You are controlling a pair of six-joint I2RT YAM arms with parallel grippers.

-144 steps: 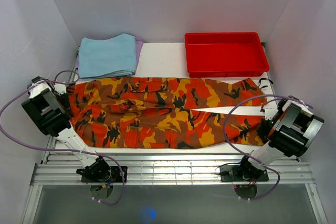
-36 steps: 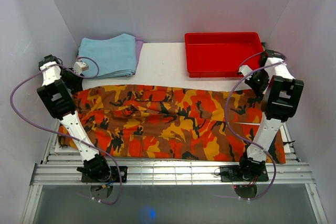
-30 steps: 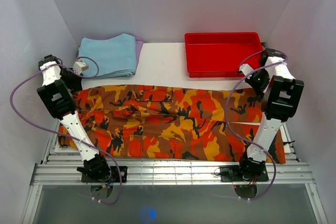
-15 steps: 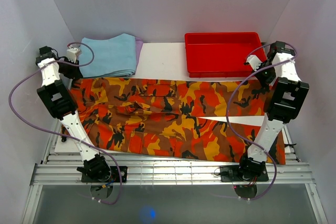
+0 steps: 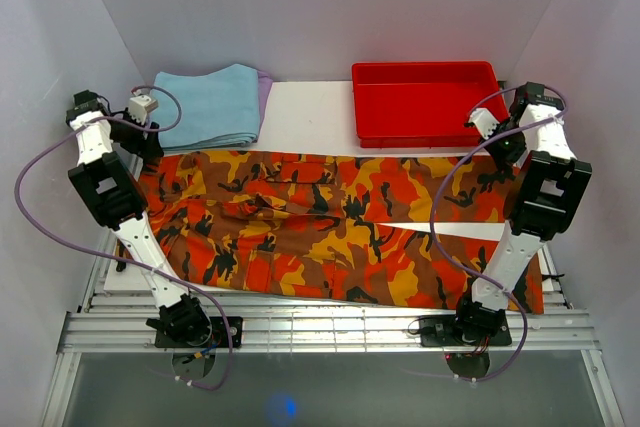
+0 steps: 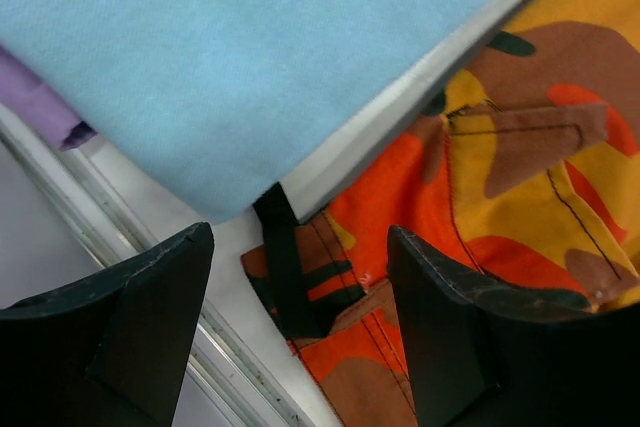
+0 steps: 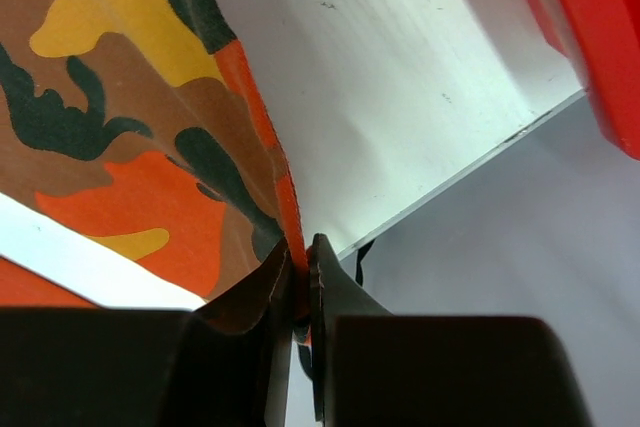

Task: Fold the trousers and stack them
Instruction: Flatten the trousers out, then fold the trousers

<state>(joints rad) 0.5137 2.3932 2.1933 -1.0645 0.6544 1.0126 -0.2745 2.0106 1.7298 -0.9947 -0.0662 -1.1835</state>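
The robot's left gripper will move down and to the right in the top view onto the waist's far orange edge (image 5: 171, 159) (image 6: 384, 169), since its open fingers are still on both sides of the strapped corner of the trousers.
The camouflage trousers (image 5: 320, 217) lie lengthwise across the white table, waist at the left and leg ends at the right. My left gripper (image 5: 143, 139) hovers open over the waistband's far left corner. In the left wrist view that corner (image 6: 330, 287), with a black strap, lies flat between the spread fingers (image 6: 150, 327), touching neither, and the left gripper (image 6: 298, 247) holds nothing. My right gripper (image 5: 497, 152) is shut on the far leg's hem at the right. In the right wrist view the orange edge (image 7: 290, 207) runs into the pinched right gripper (image 7: 303, 247).
A folded light blue cloth (image 5: 205, 105) on a purple one (image 5: 264, 87) lies just behind the left gripper. A red tray (image 5: 430, 134) stands at the back right, close to the right gripper. The near leg end (image 5: 520, 287) hangs over the front rails.
Both grippers carried the trousers' far edge toward the back of the table. The left gripper then opened and let the waistband corner drop flat. The right stays shut on the hem.
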